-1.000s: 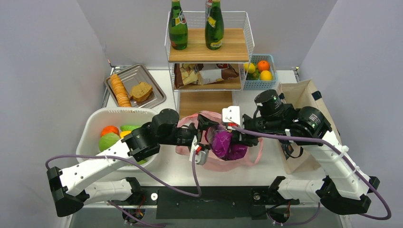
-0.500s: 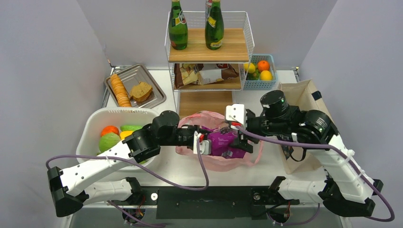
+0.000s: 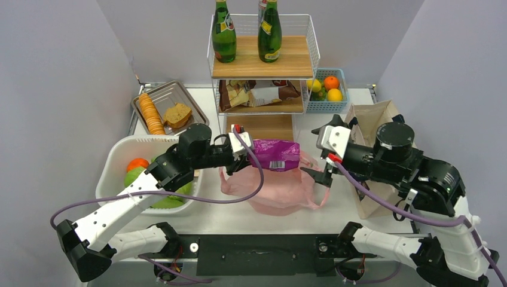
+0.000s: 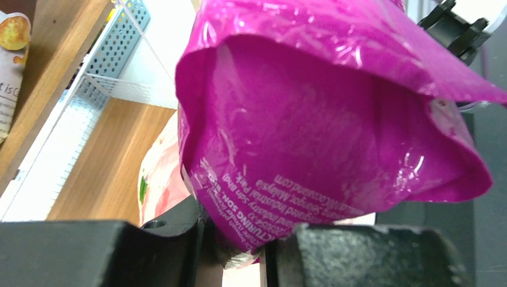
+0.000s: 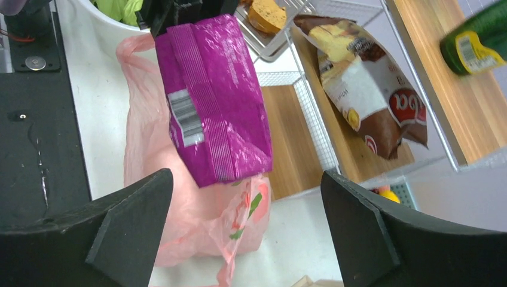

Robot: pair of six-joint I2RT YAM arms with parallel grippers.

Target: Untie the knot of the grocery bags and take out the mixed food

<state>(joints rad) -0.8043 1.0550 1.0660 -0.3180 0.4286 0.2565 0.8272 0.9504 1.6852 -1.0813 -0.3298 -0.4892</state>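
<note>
My right gripper moves toward my left gripper next, open fingers straddling the packet's loose end (image 3: pixel 296 155) (image 5: pixel 235 167) and its ribbed sealed edge, as only the packet's opposite end is pinched.
A purple snack packet (image 3: pixel 276 154) hangs level above the pink grocery bag (image 3: pixel 281 190), pinched at its left end by my left gripper (image 3: pixel 248 148). In the left wrist view the packet (image 4: pixel 335 119) fills the frame, its bottom seam clamped in my left gripper (image 4: pixel 245 251). My right gripper (image 3: pixel 315 149) stands wide open just right of the packet, touching nothing. The right wrist view shows the packet (image 5: pixel 215 101) over the slack bag (image 5: pixel 197 239), with my right gripper (image 5: pixel 245 176) spread around empty air. The knot is not in view; a loose handle (image 3: pixel 320 197) trails at the bag's right.
A white tub (image 3: pixel 119 152) with green and orange fruit sits at left. Behind stand a wire shelf (image 3: pixel 263 60) with two green bottles and chip bags, a blue fruit basket (image 3: pixel 326 95) and a metal tray (image 3: pixel 170 107) of crackers. A beige tote (image 3: pixel 373 119) stands right.
My left gripper shut on the purple packet and lifted it up, clear above the bag. My right gripper let go of the packet, opened wide and drew back to the right.
</note>
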